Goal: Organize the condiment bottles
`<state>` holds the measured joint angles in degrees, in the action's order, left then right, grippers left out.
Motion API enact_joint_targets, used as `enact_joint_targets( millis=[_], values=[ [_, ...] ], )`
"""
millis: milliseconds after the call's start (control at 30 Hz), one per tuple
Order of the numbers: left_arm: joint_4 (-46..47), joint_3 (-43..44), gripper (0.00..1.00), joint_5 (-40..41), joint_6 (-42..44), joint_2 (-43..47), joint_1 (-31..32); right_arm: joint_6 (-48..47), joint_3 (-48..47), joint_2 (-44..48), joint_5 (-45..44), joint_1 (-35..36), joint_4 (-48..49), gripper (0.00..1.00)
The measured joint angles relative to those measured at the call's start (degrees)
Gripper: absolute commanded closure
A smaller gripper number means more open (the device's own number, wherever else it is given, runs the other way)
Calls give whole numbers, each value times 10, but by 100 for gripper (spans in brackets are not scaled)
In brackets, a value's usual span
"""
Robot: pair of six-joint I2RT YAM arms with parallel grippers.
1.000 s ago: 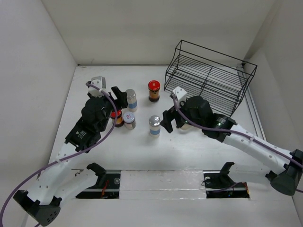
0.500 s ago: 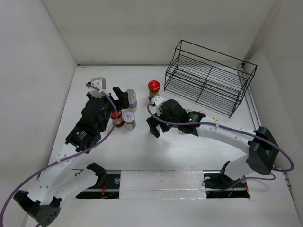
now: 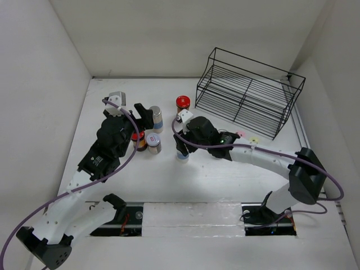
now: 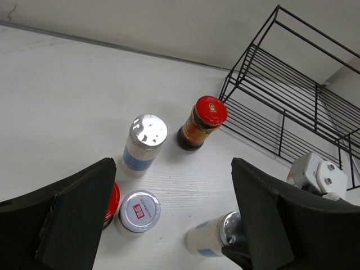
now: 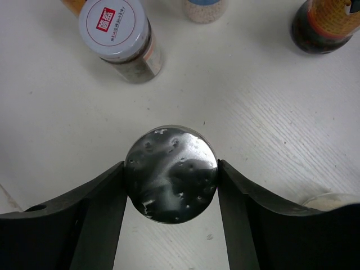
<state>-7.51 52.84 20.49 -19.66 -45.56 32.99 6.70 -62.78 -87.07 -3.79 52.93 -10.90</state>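
Observation:
My right gripper lifts the shaker up and outward over the rack's empty far corner (image 3: 216, 70) at the amber-bottle end next, then lowers and releases it.
My right gripper (image 3: 181, 146) is shut on the silver lid (image 5: 170, 174) of a blue-labelled shaker (image 3: 183, 156), which stands on the table; both fingers touch the lid's sides. The shaker also shows in the left wrist view (image 4: 211, 241). My left gripper (image 3: 144, 116) is open and empty above a group of bottles: a silver-lidded blue-labelled shaker (image 3: 156, 118), a jar with a red-marked white lid (image 3: 153, 143) and a red-lidded bottle (image 3: 138, 140) partly hidden by a finger. A red-lidded dark amber bottle (image 3: 183, 107) stands further back. Pink (image 3: 241, 134) and yellow-green (image 3: 254, 139) caps peek out behind my right arm.
The black wire rack (image 3: 247, 93) stands at the back right, close to the amber bottle. White walls close in the table on the left, back and right. A pale round rim (image 5: 332, 203) shows at the right wrist view's lower right.
My right gripper swung left from in front of the rack to above the middle shaker and closed on its lid. The left arm has not moved.

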Motion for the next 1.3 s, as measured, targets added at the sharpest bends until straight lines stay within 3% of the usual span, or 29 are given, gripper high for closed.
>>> enact_joint_targets(
  millis=[200,333,567,733,833,1100,1300],
  values=[
    [5,-4,22,-3,0,5,0,-3,-30,9,-30,-3,-22,59],
    [5,-8,22,-9,0,7,0,-16,-117,30,-28,-36,-19,60],
    [6,-8,22,-19,-2,15,0,-31,-415,-35,-2,-204,14,60],
    [9,-8,22,-24,-4,18,0,-38,-723,-199,-6,-301,-49,60],
    [9,-8,22,-24,-4,18,0,-29,-858,-292,0,-339,-73,60],
    [9,-8,22,-24,-4,12,0,33,-844,-372,44,-426,-90,60],
    [9,-8,22,-24,-4,1,0,47,-840,-403,58,-442,-97,60]
  ],
)
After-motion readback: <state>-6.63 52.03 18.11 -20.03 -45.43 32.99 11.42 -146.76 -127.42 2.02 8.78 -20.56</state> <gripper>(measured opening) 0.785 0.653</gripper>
